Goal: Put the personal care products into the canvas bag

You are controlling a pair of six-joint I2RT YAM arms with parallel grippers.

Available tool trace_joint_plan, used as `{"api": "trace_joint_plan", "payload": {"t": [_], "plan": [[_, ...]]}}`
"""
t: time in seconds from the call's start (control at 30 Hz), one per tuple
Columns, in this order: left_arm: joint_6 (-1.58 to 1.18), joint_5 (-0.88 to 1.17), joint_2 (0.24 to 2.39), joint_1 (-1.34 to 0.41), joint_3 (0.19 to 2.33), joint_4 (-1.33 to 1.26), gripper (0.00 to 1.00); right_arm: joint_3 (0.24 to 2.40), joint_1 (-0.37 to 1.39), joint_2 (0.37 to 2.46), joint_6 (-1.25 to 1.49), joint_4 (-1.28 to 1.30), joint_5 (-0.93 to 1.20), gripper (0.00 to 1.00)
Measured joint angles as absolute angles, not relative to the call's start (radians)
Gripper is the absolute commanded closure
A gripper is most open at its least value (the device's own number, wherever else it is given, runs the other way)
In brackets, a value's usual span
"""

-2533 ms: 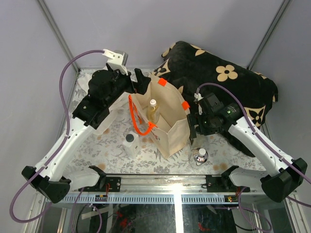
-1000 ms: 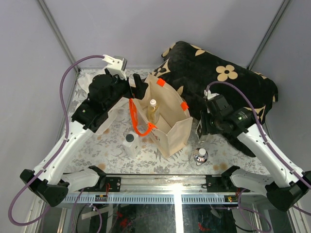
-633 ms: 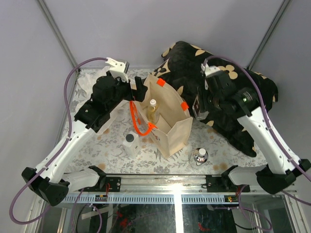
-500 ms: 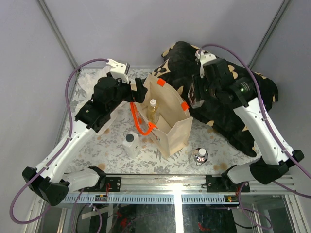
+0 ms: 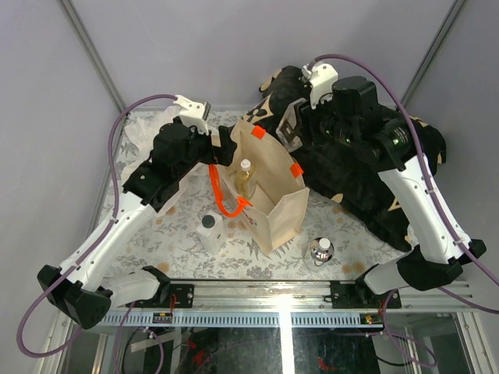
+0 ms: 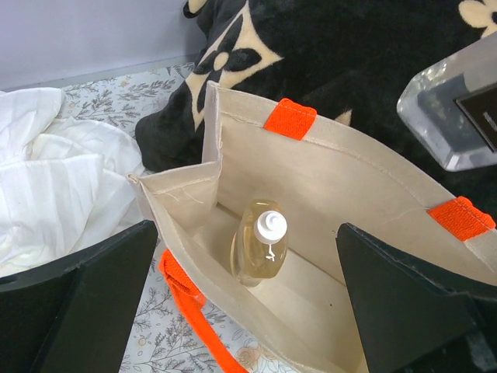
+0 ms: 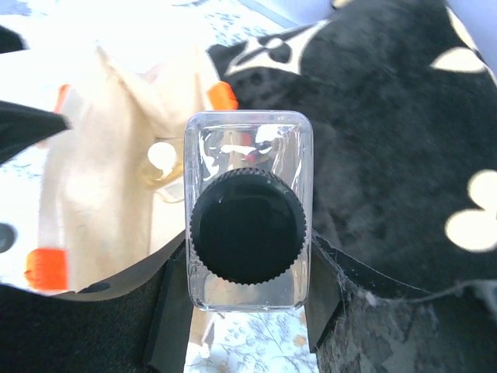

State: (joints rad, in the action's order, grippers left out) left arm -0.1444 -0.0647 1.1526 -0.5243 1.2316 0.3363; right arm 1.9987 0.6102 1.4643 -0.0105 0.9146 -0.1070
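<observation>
I need to bring my right gripper from the cushion side over the bag's rim and down into the free space on the bag's bottom, next to the amber bottle.
The canvas bag (image 5: 269, 204) stands open in the middle of the table, orange handles (image 5: 222, 196) hanging over its left side. An amber bottle with a white cap (image 6: 262, 242) stands inside it. My right gripper (image 7: 247, 260) is shut on the clear tall bottle with a black cap (image 7: 248, 225), held high over the bag's far right corner (image 5: 287, 131). My left gripper (image 5: 222, 144) is open and empty over the bag's far left rim, its fingers (image 6: 78, 303) spread wide. A whitish bottle with a dark cap (image 5: 209, 231) stands left of the bag. The squat round clear bottle (image 5: 321, 249) stands to its right.
A black cushion with cream flowers (image 5: 366, 156) fills the back right, touching the bag. A crumpled white cloth (image 6: 54, 179) lies at the back left. The table's metal front rail (image 5: 257, 292) runs between the arm bases.
My right arm has risen from the table right of the bag, carrying the clear tall bottle up and left over the cushion toward the bag's mouth. The left arm has barely moved.
</observation>
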Motion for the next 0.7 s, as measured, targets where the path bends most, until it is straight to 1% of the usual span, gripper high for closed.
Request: {"api": "trace_joint_plan", "payload": {"t": [0.3,0.5,0.7], "plan": [[-0.143,-0.064,1.185,-0.525,1.232,0.336,0.0,1.839,0.665,1.363,0.009,0.815,0.038,1.0],[-0.142,-0.064,1.198,-0.525,1.232,0.336,0.0,1.681,0.694,1.35,0.043,0.763,0.043,1.0],[-0.14,-0.064,1.198,-0.525,1.232,0.335,0.0,1.531,0.712,1.384,0.074,0.749,0.04,1.0]]}}
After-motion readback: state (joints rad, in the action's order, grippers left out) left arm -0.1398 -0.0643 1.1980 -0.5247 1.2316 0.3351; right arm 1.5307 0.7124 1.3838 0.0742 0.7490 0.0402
